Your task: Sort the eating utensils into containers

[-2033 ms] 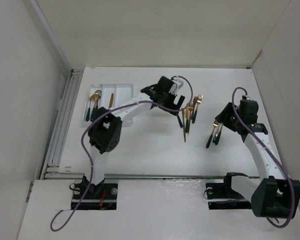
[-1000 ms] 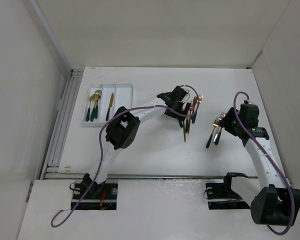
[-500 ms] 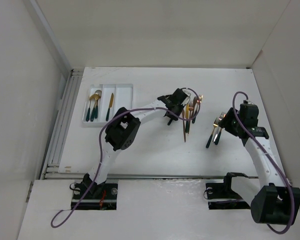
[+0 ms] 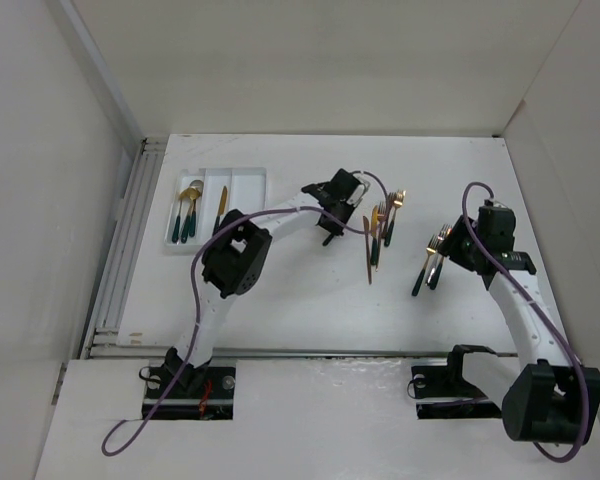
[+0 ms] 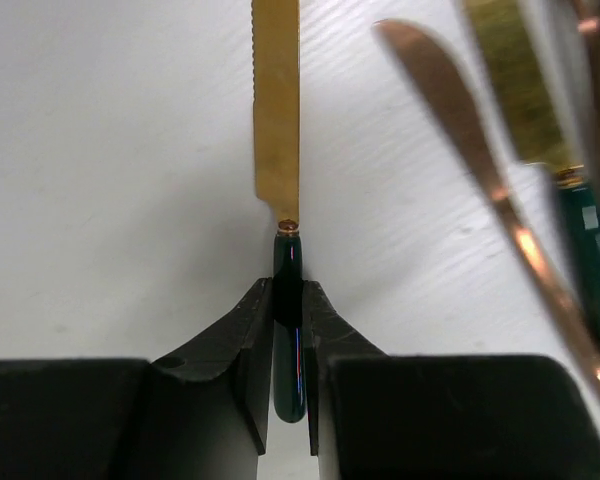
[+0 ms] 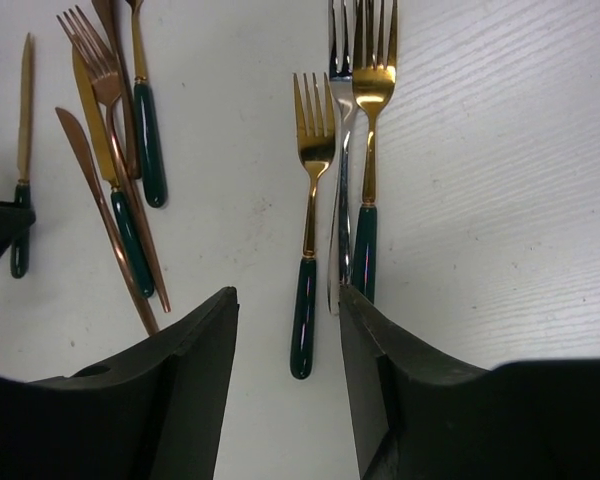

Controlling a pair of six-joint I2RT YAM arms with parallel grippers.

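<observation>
I will lift my left gripper next, carry the knife over and let go of it in the tray's middle compartment, because the tray is to the gripper's left in the top view.
My left gripper is shut on the dark green handle of a gold-bladed knife, its blade pointing away low over the table. Just right of it lies a loose pile of eating utensils, knives and forks. My right gripper hangs open above three forks: a gold one between its fingers, then a silver-headed one and another gold one. The white tray at the back left holds spoons in its left compartment and a knife in the middle one.
White walls close off the table at the left, back and right. A metal rail runs along the table's left edge. Purple cables loop from both arms. The left arm's elbow stands at the tray's near right corner.
My left gripper has shut on the knife's handle and shifted left, away from the pile. The right gripper has barely moved.
</observation>
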